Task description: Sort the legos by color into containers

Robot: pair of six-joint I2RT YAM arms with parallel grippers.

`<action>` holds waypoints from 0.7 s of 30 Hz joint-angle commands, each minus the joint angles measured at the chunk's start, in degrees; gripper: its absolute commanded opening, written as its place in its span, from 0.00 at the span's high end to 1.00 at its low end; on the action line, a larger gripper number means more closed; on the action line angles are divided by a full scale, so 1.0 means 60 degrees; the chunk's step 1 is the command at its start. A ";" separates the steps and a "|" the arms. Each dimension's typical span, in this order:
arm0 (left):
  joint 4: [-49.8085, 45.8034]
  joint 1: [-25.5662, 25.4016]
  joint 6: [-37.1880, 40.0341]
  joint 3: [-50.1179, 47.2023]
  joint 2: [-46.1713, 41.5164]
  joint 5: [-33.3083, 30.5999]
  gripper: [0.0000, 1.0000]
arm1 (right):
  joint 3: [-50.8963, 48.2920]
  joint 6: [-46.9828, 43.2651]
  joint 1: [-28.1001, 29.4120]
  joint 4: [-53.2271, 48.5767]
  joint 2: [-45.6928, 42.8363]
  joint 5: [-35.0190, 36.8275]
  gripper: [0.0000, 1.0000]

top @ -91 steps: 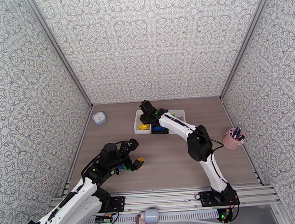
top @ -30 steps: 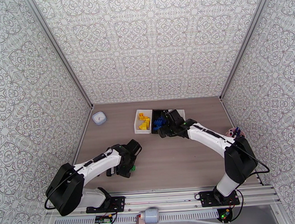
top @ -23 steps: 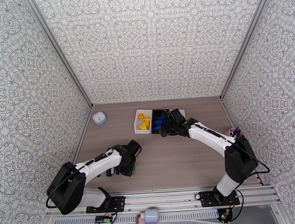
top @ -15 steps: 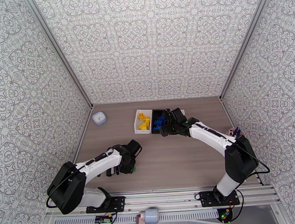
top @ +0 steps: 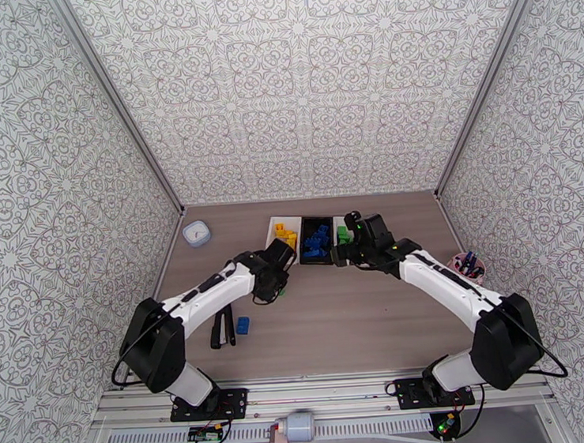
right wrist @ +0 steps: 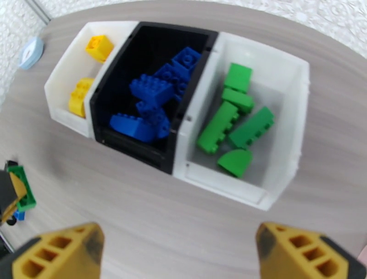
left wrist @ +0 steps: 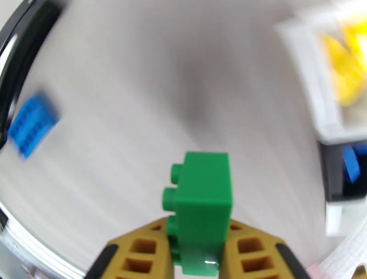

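My left gripper swings outward past the black bin next, over the white bin holding matching green legos, and releases the lego.
My left gripper [left wrist: 199, 259] is shut on a green lego [left wrist: 202, 202], held above the table a little in front of the containers [top: 274, 287]. That same lego [right wrist: 20, 188] appears at the left edge of the right wrist view. A blue lego [top: 242, 325] lies loose on the table, blurred in the left wrist view [left wrist: 33, 124]. Three bins stand side by side: a white one [right wrist: 69, 114] with yellow legos [right wrist: 98, 46], a black one [right wrist: 137, 147] with blue legos [right wrist: 151, 89], and a white one [right wrist: 257, 199] with green legos [right wrist: 229, 119]. My right gripper [right wrist: 176, 261] hangs open and empty in front of them.
A long black tool [top: 219, 331] lies beside the loose blue lego. At the back left sits a small light-blue square clock with a white face [top: 197, 234]. A pink cup of pens [top: 467, 267] stands by the right wall. Patterned walls close in three sides.
My left gripper shut on the green lego near the front left, then carried it back and to the right toward the bins. The right gripper shifted right, away from the black bin.
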 commanded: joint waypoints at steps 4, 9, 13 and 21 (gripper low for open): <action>0.1245 -0.0263 0.4697 0.1979 0.1217 -0.0054 0.91 | -0.0958 0.0565 -0.0423 0.0171 -0.1185 0.0047 0.05; 0.2633 -0.0288 0.5943 0.2990 0.2048 0.0822 0.91 | -0.1463 0.0663 -0.0736 -0.0110 -0.2100 0.0002 0.04; 0.3630 -0.0295 0.6561 0.3717 0.2863 0.1428 0.91 | -0.1865 0.0638 -0.0851 -0.0163 -0.2752 -0.0074 0.01; 0.4177 -0.0366 0.6688 0.6170 0.4912 0.2094 0.93 | -0.2149 0.0777 -0.0942 -0.0213 -0.3134 0.0011 0.00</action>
